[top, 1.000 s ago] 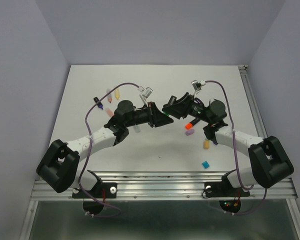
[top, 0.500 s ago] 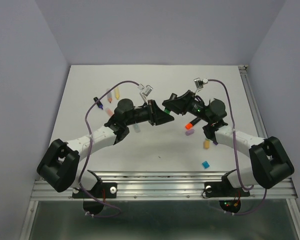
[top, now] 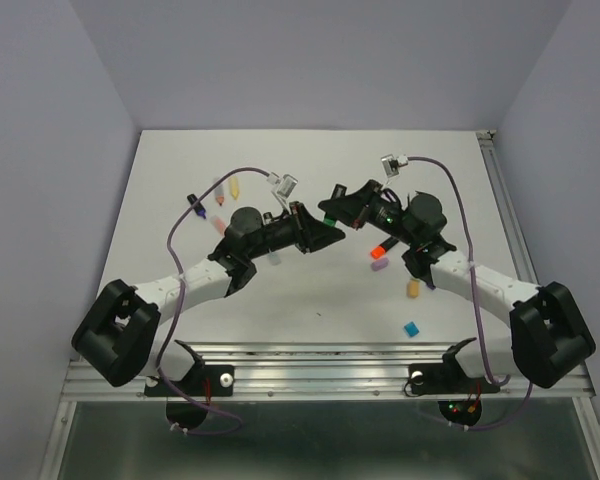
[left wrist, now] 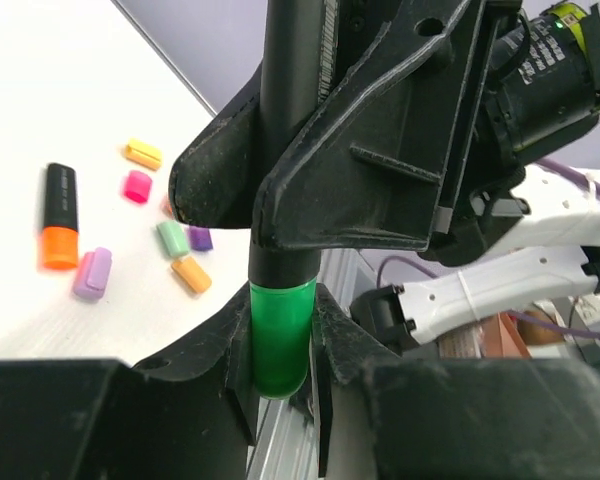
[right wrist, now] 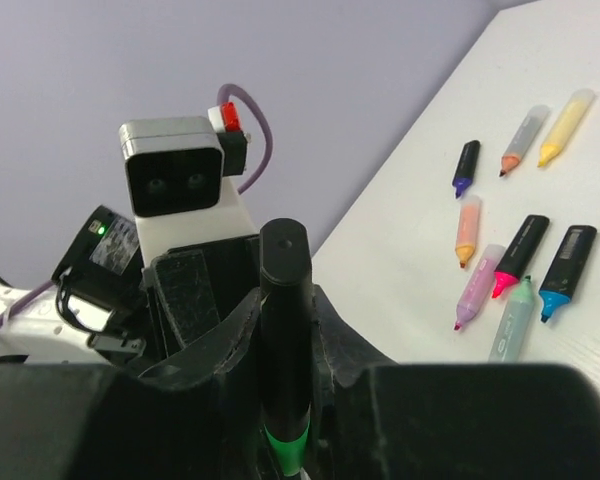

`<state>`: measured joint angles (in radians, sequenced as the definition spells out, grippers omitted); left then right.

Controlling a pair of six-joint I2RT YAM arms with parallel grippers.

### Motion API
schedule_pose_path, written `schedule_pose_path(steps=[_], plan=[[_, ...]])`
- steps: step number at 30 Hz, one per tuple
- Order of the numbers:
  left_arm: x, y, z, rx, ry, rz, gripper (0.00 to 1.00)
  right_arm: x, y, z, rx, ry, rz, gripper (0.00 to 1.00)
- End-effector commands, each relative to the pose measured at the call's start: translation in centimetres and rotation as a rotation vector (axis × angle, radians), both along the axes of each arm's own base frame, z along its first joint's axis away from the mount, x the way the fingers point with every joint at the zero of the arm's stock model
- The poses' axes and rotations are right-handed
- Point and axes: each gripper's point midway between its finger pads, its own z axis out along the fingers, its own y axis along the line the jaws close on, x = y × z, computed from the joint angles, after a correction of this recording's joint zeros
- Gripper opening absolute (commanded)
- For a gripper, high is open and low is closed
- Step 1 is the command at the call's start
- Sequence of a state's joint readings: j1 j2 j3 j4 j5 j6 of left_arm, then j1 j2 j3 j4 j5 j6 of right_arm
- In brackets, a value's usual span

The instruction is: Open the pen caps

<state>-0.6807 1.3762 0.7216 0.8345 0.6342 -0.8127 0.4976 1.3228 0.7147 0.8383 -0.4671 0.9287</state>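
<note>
Next, the left gripper moves down and to the right in the top view over bare tabletop beside the purple cap and releases, since loose caps surround it.
One pen hangs above the table's middle between my two grippers. Its green pen cap (left wrist: 280, 330) sits in my left gripper (left wrist: 282, 352), shut on it. The black barrel (right wrist: 284, 255) of the same pen rises between the fingers of my right gripper (right wrist: 285, 305), which is shut on it. Cap and barrel look joined, with a green band (right wrist: 286, 446) below the black. In the top view the green cap (top: 329, 217) shows where the left gripper (top: 323, 229) and right gripper (top: 334, 212) meet.
Several uncapped pens (right wrist: 520, 250) lie in a cluster at the back left of the table (top: 310, 160). Loose caps lie right of centre: purple (top: 379, 264), orange (top: 413, 289), blue (top: 411, 328). A black pen with an orange cap (left wrist: 59, 215) lies among them.
My right gripper has gone from open to shut on the black barrel. Both grippers have drifted slightly toward the back of the table. The left has kept hold of the green cap.
</note>
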Motion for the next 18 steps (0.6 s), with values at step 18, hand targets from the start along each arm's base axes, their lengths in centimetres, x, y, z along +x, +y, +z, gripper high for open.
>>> schedule_pose_path(steps=[18], plan=[[-4.2, 1.0, -6.1, 0.220, 0.073, 0.010, 0.00, 16.4, -13.6, 5.6, -0.184, -0.092, -0.740, 0.01]])
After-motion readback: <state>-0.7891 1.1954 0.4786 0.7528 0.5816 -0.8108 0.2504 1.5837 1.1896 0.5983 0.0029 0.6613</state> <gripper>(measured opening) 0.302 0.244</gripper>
